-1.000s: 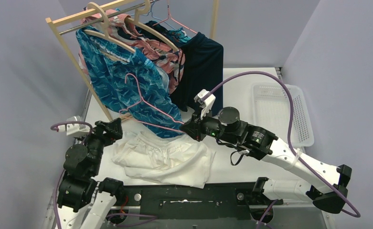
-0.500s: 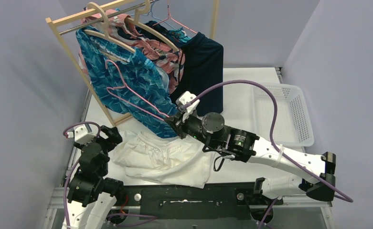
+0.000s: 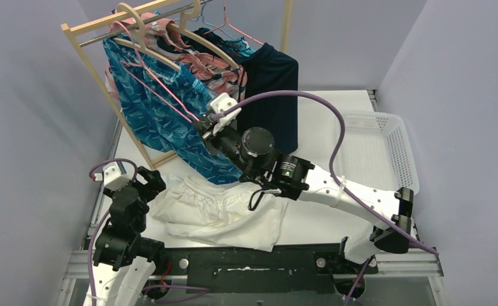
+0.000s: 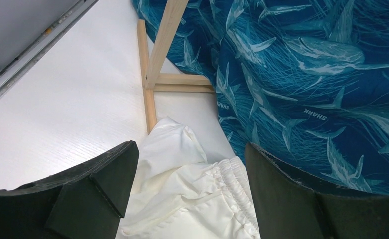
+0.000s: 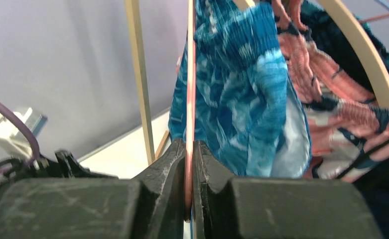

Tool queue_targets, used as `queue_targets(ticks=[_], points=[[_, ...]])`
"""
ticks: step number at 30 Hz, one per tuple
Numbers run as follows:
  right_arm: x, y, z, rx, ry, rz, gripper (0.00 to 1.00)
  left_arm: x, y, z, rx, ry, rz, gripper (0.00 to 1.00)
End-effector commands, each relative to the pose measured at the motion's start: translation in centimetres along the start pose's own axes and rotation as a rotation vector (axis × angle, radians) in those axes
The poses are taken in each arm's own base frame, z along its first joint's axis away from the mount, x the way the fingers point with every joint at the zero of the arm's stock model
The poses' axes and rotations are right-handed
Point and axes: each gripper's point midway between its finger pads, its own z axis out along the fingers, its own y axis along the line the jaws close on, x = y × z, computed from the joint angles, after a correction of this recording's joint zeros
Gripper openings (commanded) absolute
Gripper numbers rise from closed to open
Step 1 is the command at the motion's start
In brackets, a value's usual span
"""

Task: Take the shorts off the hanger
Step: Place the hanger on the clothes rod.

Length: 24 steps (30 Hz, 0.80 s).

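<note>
Next, my right gripper should carry the pink hanger up to the left in the top view, then down, hook over the rack's bar (image 3: 115, 32), since it is bare.
Plain white shorts (image 3: 220, 210) lie crumpled on the table; in the left wrist view their elastic waistband (image 4: 232, 174) runs between my fingers. My left gripper (image 3: 152, 181) (image 4: 190, 154) hovers open over their left edge, touching nothing. My right gripper (image 3: 203, 122) (image 5: 189, 147) is shut on a bare pink wire hanger (image 3: 163, 92) (image 5: 190, 74), held up against the blue shorts (image 3: 150, 115) hanging on the rack. Shark-print fabric (image 4: 307, 74) hangs beside the left gripper. Floral shorts (image 3: 224, 70) and dark navy shorts (image 3: 271, 95) hang further back on hangers.
The wooden rack (image 3: 87, 57) stands at the back left, its foot (image 4: 147, 89) just ahead of the left gripper. A white mesh basket (image 3: 377, 153) sits at the right. The right arm's purple cable (image 3: 316, 105) arcs over the table.
The right arm has swung up and to the left, carrying the pink hanger from low over the table up towards the rail. The left arm moved lower and its gripper is opening.
</note>
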Motion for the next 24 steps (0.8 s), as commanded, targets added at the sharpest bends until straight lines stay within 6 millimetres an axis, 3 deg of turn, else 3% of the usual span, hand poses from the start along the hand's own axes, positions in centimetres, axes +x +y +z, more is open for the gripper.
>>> queue_targets(ticks=[1, 8, 11, 13, 15, 20, 22, 24], points=[[-6.1, 0.0, 1.3, 0.062, -0.155, 0.018, 0.0, -0.6, -0.8, 0.5, 0.021, -0.011, -0.025, 0.78], [-7.8, 1.1, 3.2, 0.066, -0.2, 0.018, 0.0, -0.6, -0.6, 0.7, 0.016, -0.014, -0.024, 0.78], [-7.2, 2.1, 4.7, 0.043, -0.156, 0.002, 0.0, -0.6, -0.5, 0.8, 0.014, -0.015, -0.024, 0.78], [-6.1, 3.2, 6.0, -0.019, -0.092, -0.003, 0.0, -0.6, -0.5, 0.8, 0.014, -0.016, -0.024, 0.78], [-3.2, 3.9, 7.0, -0.062, 0.02, 0.019, 0.0, -0.5, -0.6, 0.8, 0.018, -0.016, -0.024, 0.78], [2.1, 6.1, 6.8, -0.134, 0.177, 0.052, 0.01, -0.4, -0.6, 0.9, 0.022, -0.013, -0.022, 0.78], [2.5, 5.8, 6.4, -0.127, 0.176, 0.096, 0.03, -0.4, -0.6, 0.9, 0.023, -0.013, -0.022, 0.78], [2.4, 5.4, 6.0, -0.126, 0.171, 0.124, 0.12, -0.4, -0.6, 0.9, 0.025, -0.013, -0.02, 0.78]])
